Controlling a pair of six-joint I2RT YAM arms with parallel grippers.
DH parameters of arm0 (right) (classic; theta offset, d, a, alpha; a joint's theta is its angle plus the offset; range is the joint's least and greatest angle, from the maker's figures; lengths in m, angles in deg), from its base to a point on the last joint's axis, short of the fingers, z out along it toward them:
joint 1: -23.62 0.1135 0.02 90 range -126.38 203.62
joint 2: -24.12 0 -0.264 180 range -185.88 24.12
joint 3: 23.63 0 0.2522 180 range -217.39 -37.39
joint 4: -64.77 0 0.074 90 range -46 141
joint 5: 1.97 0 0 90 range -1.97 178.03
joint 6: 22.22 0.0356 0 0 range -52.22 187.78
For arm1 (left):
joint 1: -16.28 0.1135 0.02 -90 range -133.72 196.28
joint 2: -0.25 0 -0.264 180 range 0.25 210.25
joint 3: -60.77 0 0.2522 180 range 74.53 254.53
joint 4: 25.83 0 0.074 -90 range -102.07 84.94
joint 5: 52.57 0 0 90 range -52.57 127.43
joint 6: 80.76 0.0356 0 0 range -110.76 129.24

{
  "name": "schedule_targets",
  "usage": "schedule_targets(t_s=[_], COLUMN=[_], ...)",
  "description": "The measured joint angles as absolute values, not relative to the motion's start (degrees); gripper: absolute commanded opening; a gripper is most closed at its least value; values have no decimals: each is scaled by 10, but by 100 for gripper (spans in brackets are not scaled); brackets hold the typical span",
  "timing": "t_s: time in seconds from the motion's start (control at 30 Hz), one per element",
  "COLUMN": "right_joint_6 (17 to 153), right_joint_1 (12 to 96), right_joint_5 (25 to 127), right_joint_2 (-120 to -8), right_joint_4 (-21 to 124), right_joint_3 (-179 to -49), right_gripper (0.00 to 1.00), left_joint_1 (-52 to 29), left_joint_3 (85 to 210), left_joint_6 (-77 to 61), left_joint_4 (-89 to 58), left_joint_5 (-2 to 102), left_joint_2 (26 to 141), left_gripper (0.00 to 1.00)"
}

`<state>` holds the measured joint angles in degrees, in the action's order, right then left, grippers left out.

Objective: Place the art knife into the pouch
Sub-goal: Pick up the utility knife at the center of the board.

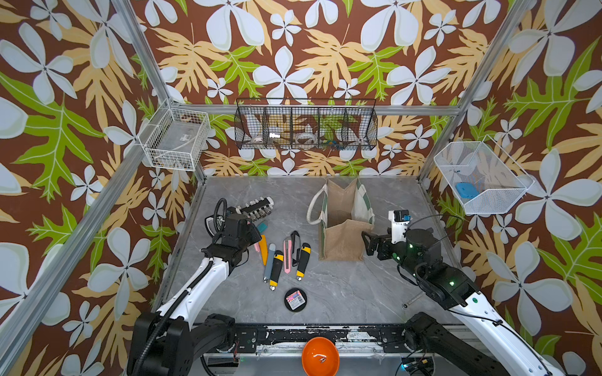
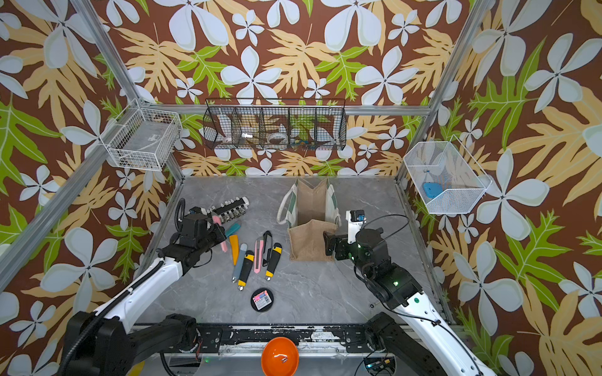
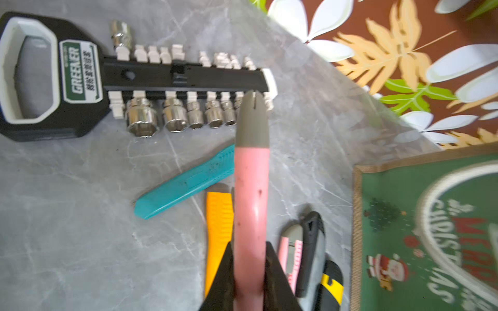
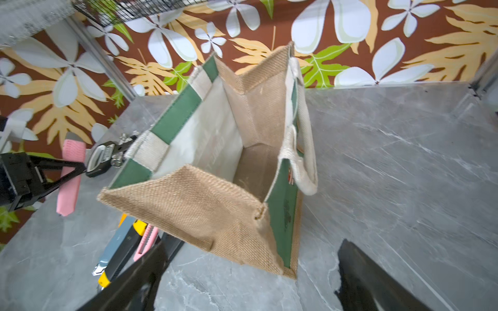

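Note:
Next, my left gripper rises with the art knife, travels over the pouch's opening (image 1: 342, 205) and lowers to release it, since the green side panel bars the way.
A pink art knife (image 3: 250, 202) with a grey tip is clamped between my left gripper's (image 3: 249, 250) fingers. It hangs above the table's left side, over the socket rack and the loose knives, and shows in a top view (image 2: 224, 245) and the right wrist view (image 4: 70, 172). The pouch (image 1: 342, 241), tan burlap with green panels and white rope handles, stands upright and open at mid-table, also seen in the other views (image 2: 309, 241) (image 4: 204, 199) (image 3: 431, 229). My right gripper (image 1: 366, 242) (image 4: 253, 247) stands open beside the pouch's near right corner, holding nothing.
Several utility knives (image 1: 276, 270) lie between the left arm and the pouch, with a teal one (image 3: 186, 183) and a yellow one (image 3: 218, 229) nearer the socket rack (image 1: 257, 208). A black round tin (image 1: 295, 300) lies nearer the front. Wire baskets (image 1: 306, 125) hang on the walls.

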<state>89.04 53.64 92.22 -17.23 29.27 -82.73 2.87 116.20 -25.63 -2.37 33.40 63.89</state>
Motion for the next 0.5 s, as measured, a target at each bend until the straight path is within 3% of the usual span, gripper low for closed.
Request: schedule_targets(t_s=[0.23,0.5], right_joint_6=[881,897], right_joint_1=[536,537], right_joint_5=[866,851], right_joint_2=[-155,-135], right_joint_4=[320,336], right_joint_3=[-824,-812], right_gripper=[99,99], left_joint_1=[-76,-189], left_joint_3=[1269,1433], left_joint_6=[-267,-246], left_joint_4=[16,48], left_joint_5=[320,306], left_joint_2=[630,748], left_gripper=[0,0])
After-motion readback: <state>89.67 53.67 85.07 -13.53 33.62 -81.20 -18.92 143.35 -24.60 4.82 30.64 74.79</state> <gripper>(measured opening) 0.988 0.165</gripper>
